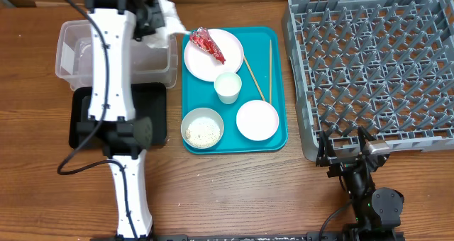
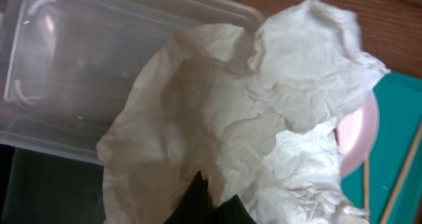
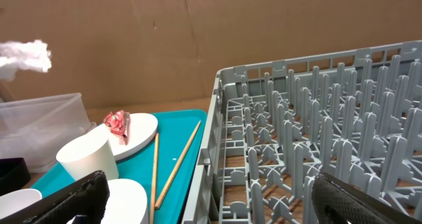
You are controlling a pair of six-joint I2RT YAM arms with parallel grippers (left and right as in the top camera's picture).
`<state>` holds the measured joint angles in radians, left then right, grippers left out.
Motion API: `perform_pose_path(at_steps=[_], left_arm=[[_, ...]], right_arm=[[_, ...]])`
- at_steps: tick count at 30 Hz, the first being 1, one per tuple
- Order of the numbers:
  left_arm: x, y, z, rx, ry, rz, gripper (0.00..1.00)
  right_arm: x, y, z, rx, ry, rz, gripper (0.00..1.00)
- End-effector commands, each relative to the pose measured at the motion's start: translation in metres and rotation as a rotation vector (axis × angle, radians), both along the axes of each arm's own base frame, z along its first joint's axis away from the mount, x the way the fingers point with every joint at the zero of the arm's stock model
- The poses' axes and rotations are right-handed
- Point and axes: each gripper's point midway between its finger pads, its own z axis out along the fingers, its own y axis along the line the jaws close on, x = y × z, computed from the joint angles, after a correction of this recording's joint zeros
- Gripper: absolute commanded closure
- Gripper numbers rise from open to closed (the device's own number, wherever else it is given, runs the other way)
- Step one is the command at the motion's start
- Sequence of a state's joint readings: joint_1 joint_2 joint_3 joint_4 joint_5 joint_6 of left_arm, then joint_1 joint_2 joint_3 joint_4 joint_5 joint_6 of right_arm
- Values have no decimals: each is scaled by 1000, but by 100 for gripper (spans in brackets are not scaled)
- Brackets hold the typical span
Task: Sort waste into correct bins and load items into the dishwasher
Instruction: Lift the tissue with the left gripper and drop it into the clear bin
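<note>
My left gripper will next go down into the clear tub (image 1: 71,39), away from the teal tray, and release the napkin there, because the napkin hangs over the tub's rim.
My left gripper (image 1: 157,20) is shut on the crumpled white napkin (image 1: 168,25), held above the right end of the clear tub (image 1: 71,39); in the left wrist view the napkin (image 2: 231,125) fills the frame over the tub (image 2: 79,59). The black tray (image 1: 157,120) lies in front of the tub. On the teal tray (image 1: 273,92) sit the white plate (image 1: 227,60) with the red wrapper (image 1: 208,44), the cup (image 1: 228,86), a bowl with rice (image 1: 202,127), an empty bowl (image 1: 257,120) and two chopsticks (image 1: 264,67). My right gripper (image 1: 352,152) is open at the grey rack's (image 1: 369,64) front edge.
The rack's front left corner (image 3: 221,145) rises just ahead of my right gripper (image 3: 204,197), with the chopsticks (image 3: 178,161) and cup (image 3: 84,159) to its left. A brown cardboard wall stands behind the table.
</note>
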<state>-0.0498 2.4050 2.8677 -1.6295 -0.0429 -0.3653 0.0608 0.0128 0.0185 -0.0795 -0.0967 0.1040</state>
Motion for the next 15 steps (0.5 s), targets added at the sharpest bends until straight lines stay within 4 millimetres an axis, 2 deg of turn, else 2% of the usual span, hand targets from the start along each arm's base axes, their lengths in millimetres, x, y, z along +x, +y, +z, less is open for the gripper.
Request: perform_pose_path(at_steps=[1, 9, 10, 11, 13, 15], left_arm=[[6, 29, -25, 25, 44, 45, 96], [13, 69, -94, 36, 138, 121, 96], [13, 73, -100, 35, 145, 128, 91], [12, 76, -106, 35, 155, 134, 81], [10, 82, -112, 34, 166, 145, 41], [10, 84, -112, 34, 167, 143, 18]], right_arm=[[0, 1, -2, 2, -3, 0, 0], [0, 1, -2, 2, -3, 0, 0], [0, 1, -2, 2, -3, 0, 0], [0, 1, -2, 2, -3, 0, 0], [0, 1, -2, 2, -3, 0, 0], [0, 1, -2, 2, -3, 0, 0]])
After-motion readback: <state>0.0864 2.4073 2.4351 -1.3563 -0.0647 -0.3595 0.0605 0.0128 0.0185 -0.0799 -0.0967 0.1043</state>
